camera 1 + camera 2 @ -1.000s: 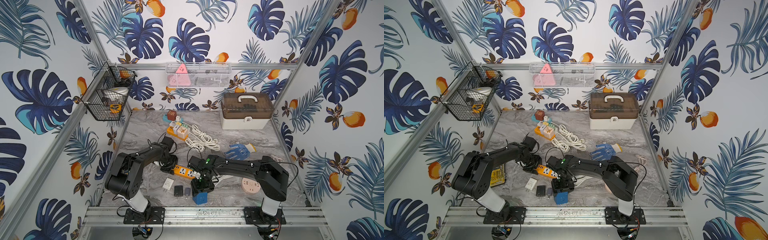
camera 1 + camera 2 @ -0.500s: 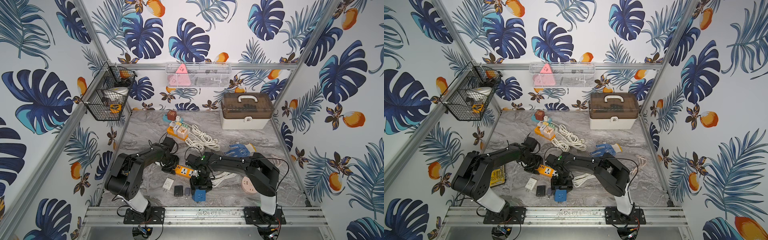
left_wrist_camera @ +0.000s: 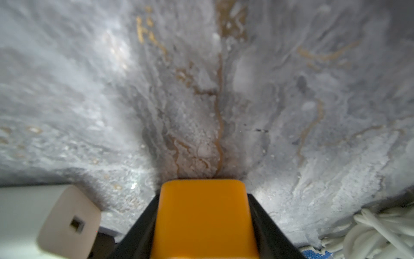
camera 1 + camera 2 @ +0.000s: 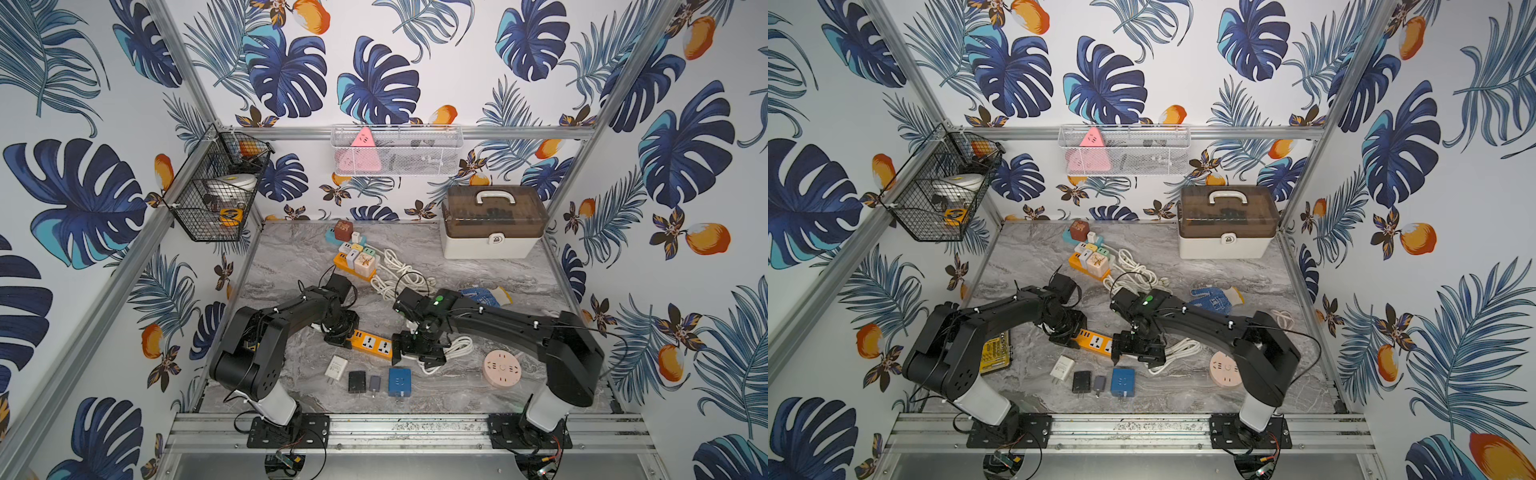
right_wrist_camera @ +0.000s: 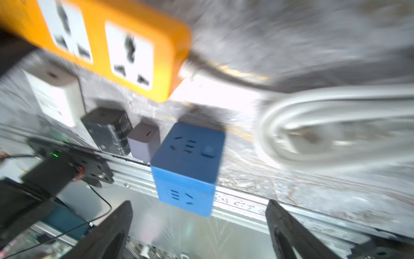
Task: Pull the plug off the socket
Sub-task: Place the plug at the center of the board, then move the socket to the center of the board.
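Note:
The right gripper moves away from the orange power strip [image 4: 372, 344] and down onto the coiled white cable [image 4: 456, 348] next, since that cable lies below the gripper, toward the pink socket.
The socket is an orange power strip [image 4: 372, 344] [image 4: 1096, 343] lying on the marble table; the two outlets that show [image 5: 132, 53] have nothing in them. My left gripper [image 4: 338, 332] [image 3: 202, 195] is shut on the strip's left end, a black finger on each side. The plug, a blue cube [image 4: 399, 381] [image 4: 1122, 381] [image 5: 188, 166], lies loose on the table in front of the strip, prongs toward the front rail. My right gripper [image 4: 417, 351] [image 4: 1138, 349] [image 5: 199, 204] hovers by the strip's right end, open, with nothing between its fingers.
Beside the blue cube lie a white charger [image 4: 336, 368], a black one [image 4: 357, 381] and a small grey one [image 4: 375, 382]. The strip's coiled white cable [image 4: 453, 349] and a pink round socket [image 4: 502, 368] lie to the right. A second loaded strip [image 4: 357, 262] and a toolbox [image 4: 492, 222] stand at the back.
My right gripper has opened wide, let go of the blue cube and drawn back from it toward the strip's right end. The cube stays on the table. The left arm has not moved.

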Available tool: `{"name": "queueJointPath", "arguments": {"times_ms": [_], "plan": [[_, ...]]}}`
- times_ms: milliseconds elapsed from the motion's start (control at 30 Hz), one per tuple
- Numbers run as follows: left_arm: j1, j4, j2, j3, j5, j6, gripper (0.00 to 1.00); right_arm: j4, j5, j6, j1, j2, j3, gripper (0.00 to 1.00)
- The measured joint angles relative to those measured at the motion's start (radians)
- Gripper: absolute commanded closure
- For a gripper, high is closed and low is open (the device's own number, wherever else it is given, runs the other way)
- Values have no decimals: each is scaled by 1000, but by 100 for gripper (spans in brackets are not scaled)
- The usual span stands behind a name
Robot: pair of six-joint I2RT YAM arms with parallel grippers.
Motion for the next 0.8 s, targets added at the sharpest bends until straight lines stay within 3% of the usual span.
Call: {"name": "queueJointPath", "arguments": {"times_ms": [133,233,533,633,800], "plan": [[-4,6,-1,-1,1,-13,100,-5,93,149,-118,-201,-194,3],[-4,7,-2,-2,0,-13,100,19,140,244,-152,-257,-254,2],[-4,8,-3,-2,0,-13,100,156,159,468,-183,-109,-314,9],[-4,8,-3,-2,1,-12,100,192,149,518,-185,-73,-330,21],[-4,10,-2,-2,4,-11,100,190,177,539,-185,0,-249,64]]}}
